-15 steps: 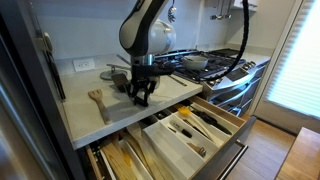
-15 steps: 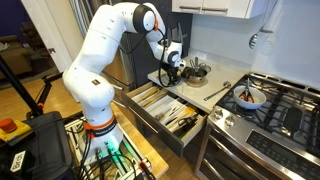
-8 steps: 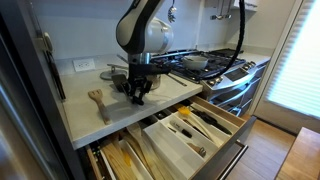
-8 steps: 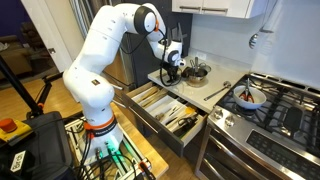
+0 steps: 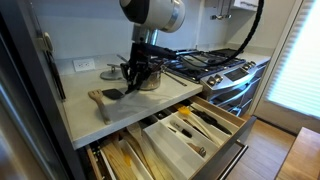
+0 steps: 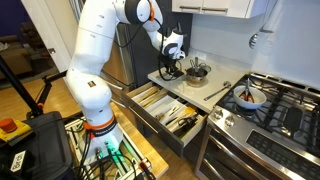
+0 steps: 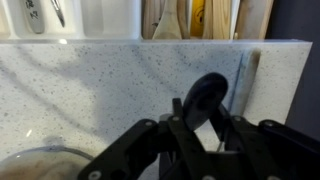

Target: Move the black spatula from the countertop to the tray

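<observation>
The black spatula will go up with my gripper next and back over the slots of the tray (image 5: pixel 172 142), which is in the open drawer below the counter's front edge.
My gripper (image 5: pixel 131 79) is shut on the black spatula (image 5: pixel 114 92) and holds it above the countertop (image 5: pixel 85 118), with the broad head hanging down to the left, beside the head of the wooden slotted spatula (image 5: pixel 97 99). In the wrist view the black spatula's head (image 7: pixel 207 96) sticks out between my fingers (image 7: pixel 178 112) over the pale speckled countertop (image 7: pixel 90 80). The off-white tray (image 5: pixel 172 142) lies in the open drawer below the counter's front edge; it also shows in an exterior view (image 6: pixel 152 98) and at the top of the wrist view (image 7: pixel 100 15). My gripper also shows in an exterior view (image 6: pixel 172 64).
A steel pot (image 5: pixel 150 76) stands on the counter right behind my gripper; its rim shows in the wrist view (image 7: pixel 40 160). A lower drawer with wooden utensils (image 5: pixel 125 160) is open. The stove (image 5: pixel 215 62) with a bowl is to the side.
My gripper has risen from the countertop beside the pot, lifting the black spatula with it. The arm now stands higher and has turned a little.
</observation>
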Motion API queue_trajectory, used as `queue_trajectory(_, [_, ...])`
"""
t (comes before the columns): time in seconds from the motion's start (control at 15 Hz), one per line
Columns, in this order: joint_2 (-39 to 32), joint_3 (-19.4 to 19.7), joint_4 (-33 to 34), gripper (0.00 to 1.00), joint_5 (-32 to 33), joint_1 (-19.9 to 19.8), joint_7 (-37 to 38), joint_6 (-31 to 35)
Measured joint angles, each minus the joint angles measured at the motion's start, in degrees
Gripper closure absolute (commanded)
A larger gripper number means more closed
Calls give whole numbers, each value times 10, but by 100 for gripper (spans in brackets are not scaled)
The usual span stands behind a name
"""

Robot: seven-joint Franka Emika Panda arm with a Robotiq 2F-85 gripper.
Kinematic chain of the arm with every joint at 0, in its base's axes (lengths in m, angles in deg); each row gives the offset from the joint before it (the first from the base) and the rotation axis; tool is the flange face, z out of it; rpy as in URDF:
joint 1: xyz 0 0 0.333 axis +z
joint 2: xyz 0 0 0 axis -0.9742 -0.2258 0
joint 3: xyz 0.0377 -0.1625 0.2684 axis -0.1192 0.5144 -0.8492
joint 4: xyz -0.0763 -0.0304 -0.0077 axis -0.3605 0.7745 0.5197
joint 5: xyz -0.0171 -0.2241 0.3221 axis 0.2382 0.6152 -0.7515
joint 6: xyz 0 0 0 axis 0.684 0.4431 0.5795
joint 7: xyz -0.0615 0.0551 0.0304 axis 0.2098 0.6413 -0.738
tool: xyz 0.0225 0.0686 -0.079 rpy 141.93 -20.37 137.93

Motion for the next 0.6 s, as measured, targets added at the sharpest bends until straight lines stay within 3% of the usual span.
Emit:
queue_trajectory(0.27, [101, -8, -80, 92, -89, -58, -122, -78])
queue_trajectory(0.4, [157, -3, -112, 92, -145, -83, -197, -156])
queue_trajectory(0.6, [244, 41, -149, 92, -203, -95, -275, -310])
